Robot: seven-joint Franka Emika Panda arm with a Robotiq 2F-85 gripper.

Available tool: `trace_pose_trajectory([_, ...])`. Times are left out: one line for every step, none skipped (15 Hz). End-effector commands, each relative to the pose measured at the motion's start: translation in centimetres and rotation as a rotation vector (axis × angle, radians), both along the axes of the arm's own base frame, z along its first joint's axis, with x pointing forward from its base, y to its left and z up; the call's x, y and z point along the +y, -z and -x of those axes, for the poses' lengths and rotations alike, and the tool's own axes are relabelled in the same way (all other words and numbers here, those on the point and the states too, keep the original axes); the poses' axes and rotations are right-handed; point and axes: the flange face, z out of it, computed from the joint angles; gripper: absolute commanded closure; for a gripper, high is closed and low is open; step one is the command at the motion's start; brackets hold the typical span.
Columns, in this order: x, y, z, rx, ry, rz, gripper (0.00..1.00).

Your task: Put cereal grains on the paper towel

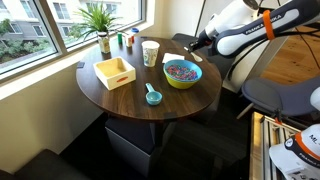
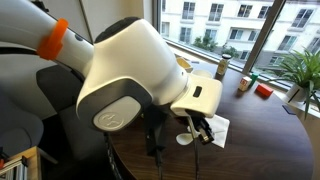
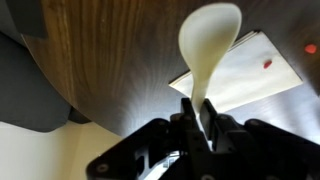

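The part of the table below is clear, so my gripper will next lower the spoon to the bare wood beside the paper towel and release its handle.
The cereal grains (image 1: 181,70) lie heaped in a yellow-green bowl (image 1: 168,79) on the round wooden table (image 1: 130,100). My gripper (image 3: 198,106) is shut on the handle of a white spoon (image 3: 208,40), whose bowl is over the tabletop next to the white paper towel (image 3: 250,72). One reddish grain (image 3: 267,62) lies on the towel. In an exterior view the gripper (image 2: 200,130) holds the spoon (image 2: 185,139) beside the towel (image 2: 217,127). In an exterior view the gripper (image 1: 196,45) is beyond the bowl. The spoon carries no grains.
A teal scoop (image 1: 152,96) lies near the table's front. A wooden box (image 1: 114,72), a white cup (image 1: 150,52), a potted plant (image 1: 100,22) and small bottles (image 1: 130,40) stand toward the window. A dark chair (image 3: 25,80) is beside the table.
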Motion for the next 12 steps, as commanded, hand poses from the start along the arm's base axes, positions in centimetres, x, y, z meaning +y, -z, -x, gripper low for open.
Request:
trace_pose_trajectory([0.5, 2.2, -0.7, 0.061, 0.075, -0.019, 0.97])
trace_pose_trajectory([0.6, 2.9, -0.8, 0.083, 0.085, -0.029, 0.97])
trace_pose_trajectory([0.7, 3.6, -0.9, 0.102, 0.09, -0.037, 0.97])
trace_pose_trajectory([0.7, 4.2, -1.1, 0.117, 0.098, -0.042, 0.97])
trace_pose_trajectory([0.8, 4.7, -1.4, 0.125, 0.103, -0.047, 0.97])
trace_pose_trajectory([0.8, 5.0, -1.7, 0.129, 0.106, -0.05, 0.97])
trace_pose_trajectory([0.7, 5.3, -2.0, 0.125, 0.109, -0.051, 0.97])
trace_pose_trajectory([0.7, 5.5, -2.4, 0.122, 0.116, -0.051, 0.62])
trace_pose_trajectory([0.6, 5.4, -2.9, 0.112, 0.123, -0.053, 0.61])
trace_pose_trajectory([0.5, 5.2, -3.3, 0.104, 0.129, -0.056, 0.54])
trace_pose_trajectory([0.4, 4.9, -3.8, 0.091, 0.133, -0.054, 0.47])
trace_pose_trajectory([0.3, 4.6, -4.2, 0.082, 0.135, -0.054, 0.41])
